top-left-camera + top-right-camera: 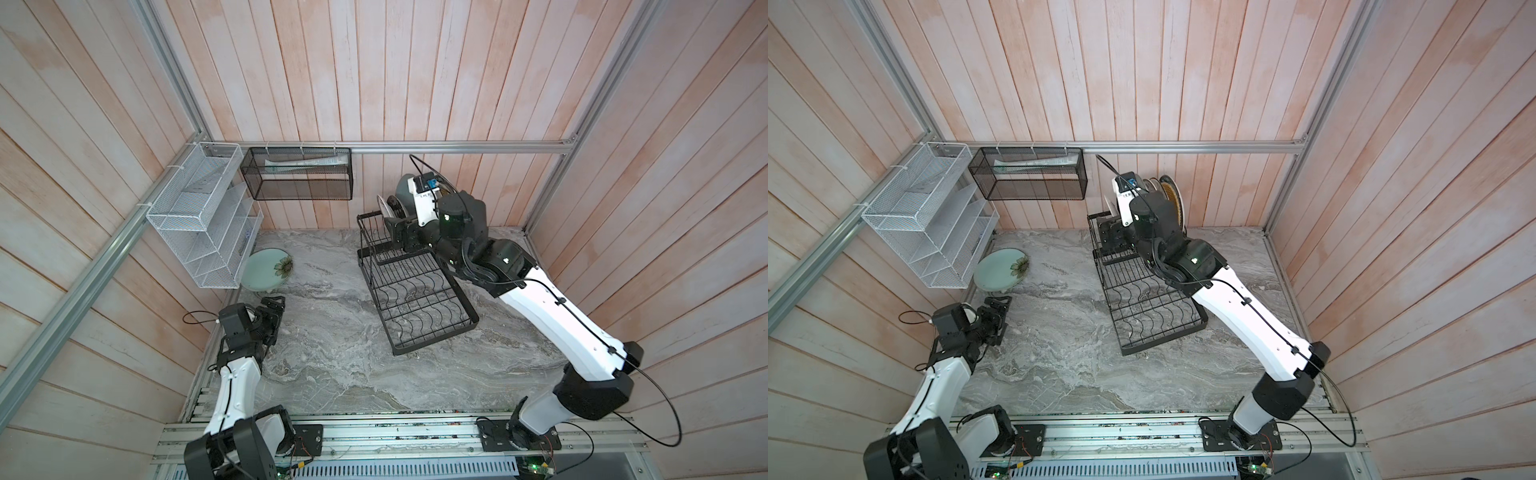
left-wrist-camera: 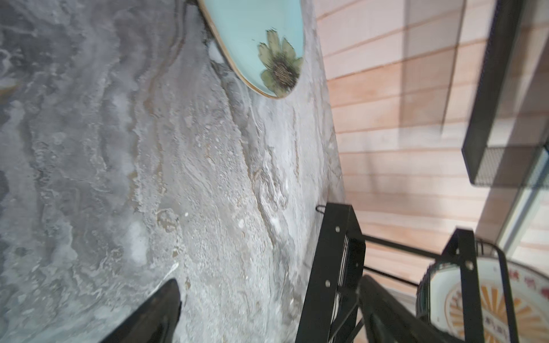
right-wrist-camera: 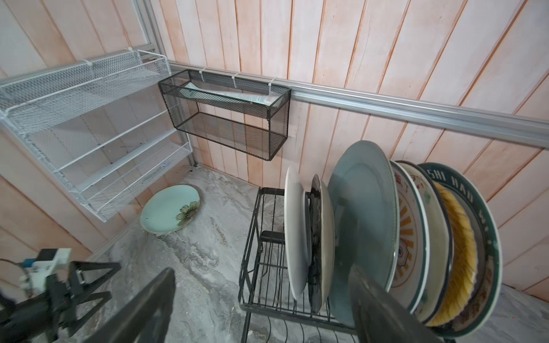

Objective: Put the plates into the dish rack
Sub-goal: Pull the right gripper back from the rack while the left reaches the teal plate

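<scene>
The pale green plate's near rim (image 1: 260,289) (image 2: 216,35) is below and outward of my left gripper, clear of the organizer, so the gripper will go down and turn outward onto it next.
A pale green plate with a flower (image 1: 267,268) (image 1: 1001,272) lies flat on the marble top at the far left, under the white organizer. My left gripper (image 1: 274,302) (image 2: 271,311) hovers just in front of it, open and empty. The black wire dish rack (image 1: 415,299) (image 3: 261,267) stands right of centre. Several plates stand upright in its upper tier, among them a white one (image 3: 294,231), a grey-blue one (image 3: 365,213), a sunburst one (image 3: 408,237) and a yellow woven one (image 3: 457,252). My right gripper (image 1: 392,228) (image 3: 264,308) is open beside those plates, holding nothing.
A white mesh stepped organizer (image 1: 199,224) and a black mesh basket (image 1: 297,174) hang on the back-left walls. The rack's flat lower tier (image 1: 1154,307) faces the front. Wooden walls close in the marble tabletop (image 1: 332,353) on three sides.
</scene>
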`<state>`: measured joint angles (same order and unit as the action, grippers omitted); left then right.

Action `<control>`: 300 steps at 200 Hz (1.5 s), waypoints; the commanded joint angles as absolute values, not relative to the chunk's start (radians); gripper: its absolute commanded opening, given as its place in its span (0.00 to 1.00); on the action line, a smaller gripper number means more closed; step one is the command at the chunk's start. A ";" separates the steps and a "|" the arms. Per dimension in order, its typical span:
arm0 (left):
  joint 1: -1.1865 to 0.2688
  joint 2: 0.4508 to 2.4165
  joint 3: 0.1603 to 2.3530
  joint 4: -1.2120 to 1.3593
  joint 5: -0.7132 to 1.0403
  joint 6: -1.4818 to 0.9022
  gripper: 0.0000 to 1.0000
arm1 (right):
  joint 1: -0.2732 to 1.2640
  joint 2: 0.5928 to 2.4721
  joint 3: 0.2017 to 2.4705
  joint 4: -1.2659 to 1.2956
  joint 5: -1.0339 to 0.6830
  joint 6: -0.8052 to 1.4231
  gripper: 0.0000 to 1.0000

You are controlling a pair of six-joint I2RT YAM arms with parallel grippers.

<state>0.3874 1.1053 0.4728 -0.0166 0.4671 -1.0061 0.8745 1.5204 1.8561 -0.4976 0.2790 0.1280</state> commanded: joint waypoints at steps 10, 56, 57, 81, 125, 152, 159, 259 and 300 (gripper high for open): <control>0.399 1.313 0.525 0.221 0.435 -1.110 0.89 | 0.877 1.362 1.656 -0.383 0.224 0.149 0.96; 0.419 1.580 0.664 0.344 0.403 -1.171 0.82 | 0.871 1.183 1.471 -0.394 0.199 0.160 0.98; 0.420 1.585 0.667 0.346 0.403 -1.172 0.81 | 0.872 1.180 1.468 -0.395 0.200 0.160 0.98; 0.422 1.703 0.747 0.368 0.410 -1.208 0.72 | 0.865 1.125 1.402 -0.411 0.208 0.156 0.98; 0.426 1.853 0.773 0.485 0.407 -1.287 0.61 | 0.831 1.081 1.352 -0.451 0.201 0.164 0.98; 0.431 1.910 0.789 0.507 0.400 -1.293 0.60 | 0.804 1.075 1.351 -0.474 0.187 0.169 0.98; 0.432 1.924 0.792 0.511 0.394 -1.297 0.58 | 0.799 1.073 1.349 -0.476 0.184 0.170 0.98; 0.473 2.064 0.894 0.437 0.419 -1.318 0.39 | 0.767 1.028 1.315 -0.498 0.190 0.225 0.98; 0.483 2.094 0.969 0.341 0.436 -1.327 0.17 | 0.765 1.015 1.303 -0.514 0.191 0.247 0.98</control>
<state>0.4942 2.0258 0.8928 0.5423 0.4644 -1.3308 0.7696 1.0340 1.3201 -0.4908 0.1917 0.2180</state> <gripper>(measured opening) 0.235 0.978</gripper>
